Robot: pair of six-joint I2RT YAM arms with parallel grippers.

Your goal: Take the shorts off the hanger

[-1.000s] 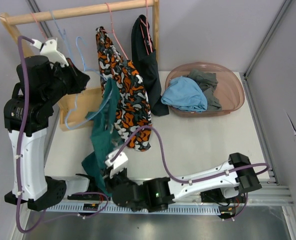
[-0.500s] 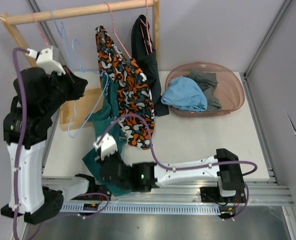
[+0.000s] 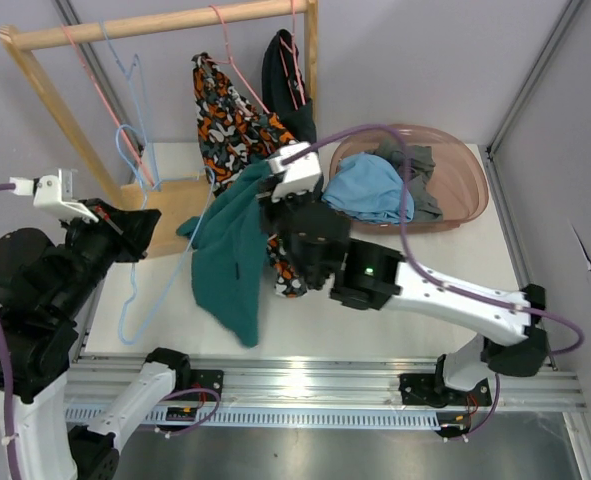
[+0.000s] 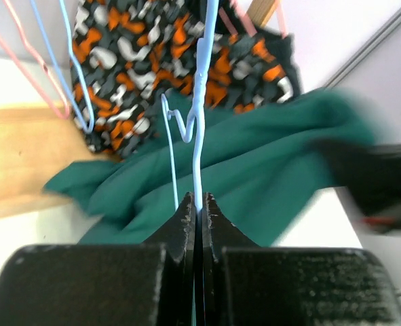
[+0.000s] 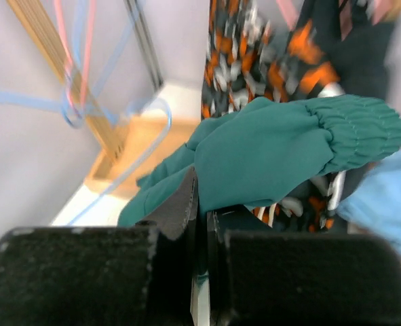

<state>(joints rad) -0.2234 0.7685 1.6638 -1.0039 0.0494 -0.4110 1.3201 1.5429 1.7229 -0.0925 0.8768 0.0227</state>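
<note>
I need to lift the teal shorts [image 3: 230, 262] with my right gripper, move them to the right in the top view and lower them to let go over the brown basket, because shorts lie there.
The dark teal shorts [image 3: 230, 262] hang over the table's middle, with my right gripper [image 3: 271, 200] shut on their top edge. In the right wrist view the teal cloth [image 5: 275, 149] is pinched between the shut fingers of that gripper [image 5: 203, 197]. My left gripper [image 3: 143, 218] is shut on the wire of a light blue hanger [image 3: 165, 275]. In the left wrist view that wire [image 4: 199, 136] rises from the shut gripper [image 4: 197, 202] in front of the teal shorts [image 4: 268, 163]. Patterned shorts [image 3: 233, 125] and black shorts [image 3: 280, 80] hang on pink hangers.
A wooden rack with a top rail [image 3: 155, 22] and base [image 3: 170, 200] stands at the back left, with empty pink and blue hangers [image 3: 125, 140] on it. A brown basket [image 3: 465, 190] at the back right holds light blue shorts [image 3: 370, 188] and grey shorts [image 3: 412, 160].
My right arm has swung from the front left up to the middle, carrying the teal shorts. My left arm has moved to the front, pulling the blue hanger away from the rack.
</note>
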